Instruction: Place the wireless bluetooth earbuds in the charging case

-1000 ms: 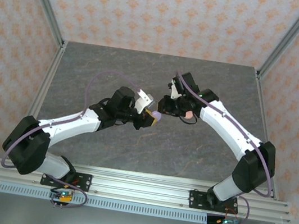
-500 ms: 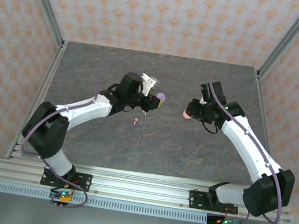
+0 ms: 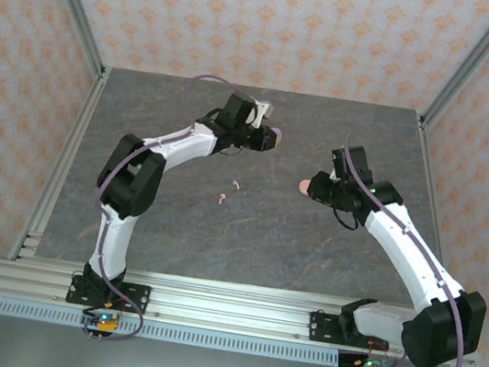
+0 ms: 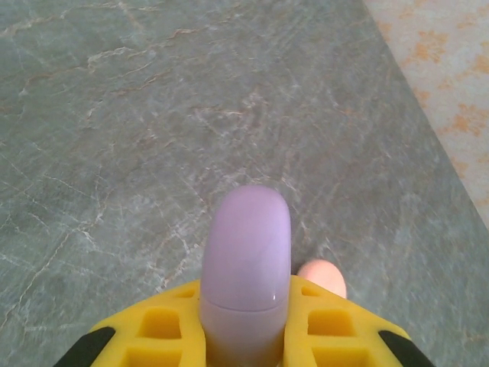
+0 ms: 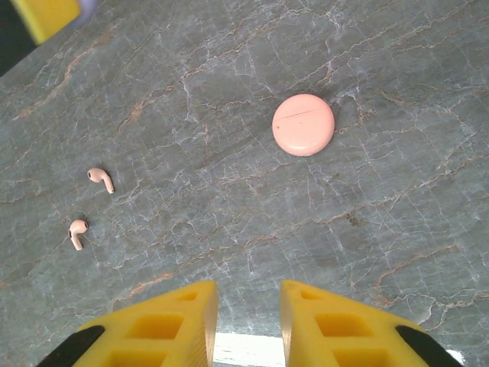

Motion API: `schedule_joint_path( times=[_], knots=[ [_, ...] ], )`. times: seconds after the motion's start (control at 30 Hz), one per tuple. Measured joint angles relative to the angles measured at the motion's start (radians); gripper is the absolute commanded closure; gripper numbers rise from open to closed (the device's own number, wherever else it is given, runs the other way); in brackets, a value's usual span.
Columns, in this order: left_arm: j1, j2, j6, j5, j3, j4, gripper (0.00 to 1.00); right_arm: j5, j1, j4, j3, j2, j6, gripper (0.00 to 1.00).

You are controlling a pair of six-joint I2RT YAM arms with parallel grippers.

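Note:
The left gripper lowers the lilac charging case (image 4: 246, 264) onto the bare grey tabletop next and releases it there, since that clear patch lies below the gripper.
My left gripper (image 3: 267, 138) is far back on the table, shut on a lilac charging case (image 4: 246, 264) that stands up between its yellow fingers (image 4: 157, 325). A closed pink round case (image 5: 303, 125) lies on the table (image 3: 174, 219) ahead of my right gripper (image 5: 248, 306), which is open and empty. In the top view that pink case (image 3: 304, 187) sits just left of the right gripper (image 3: 318, 187). Two pale pink earbuds (image 5: 100, 178) (image 5: 76, 232) lie loose on the table, seen from above as small specks (image 3: 237, 183) (image 3: 222, 199). The lilac earbuds are out of view.
The grey stone-pattern table is fenced by aluminium posts (image 3: 75, 22) and patterned walls (image 3: 279, 21). The left gripper's yellow finger (image 5: 46, 15) pokes into the top left corner of the right wrist view. A metal rail (image 3: 235, 303) runs along the near edge.
The grippers met at the table's middle a second ago. The left arm has swung back with the lilac case. The right gripper drew away right, and the pink case and earbuds lie on the table.

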Motion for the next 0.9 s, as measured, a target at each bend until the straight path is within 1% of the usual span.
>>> schedule_joint_path(
  times=[0.23,0.43,0.7,0.9],
  knots=[
    [0.005,0.193,-0.049,0.0,0.229,-0.099,0.91,0.001,0.0,0.016,-0.018,-0.011,-0.008,0.71],
    [0.008,0.308,-0.083,0.0,0.388,-0.161,0.91,0.0,0.0,0.023,-0.033,-0.011,-0.008,0.71],
    [0.027,0.387,-0.111,-0.009,0.478,-0.231,0.89,0.0,0.0,0.029,-0.036,-0.011,-0.008,0.71],
    [0.038,0.404,-0.113,-0.037,0.492,-0.278,0.88,0.0,0.0,0.03,-0.044,-0.011,-0.008,0.71]
  ],
)
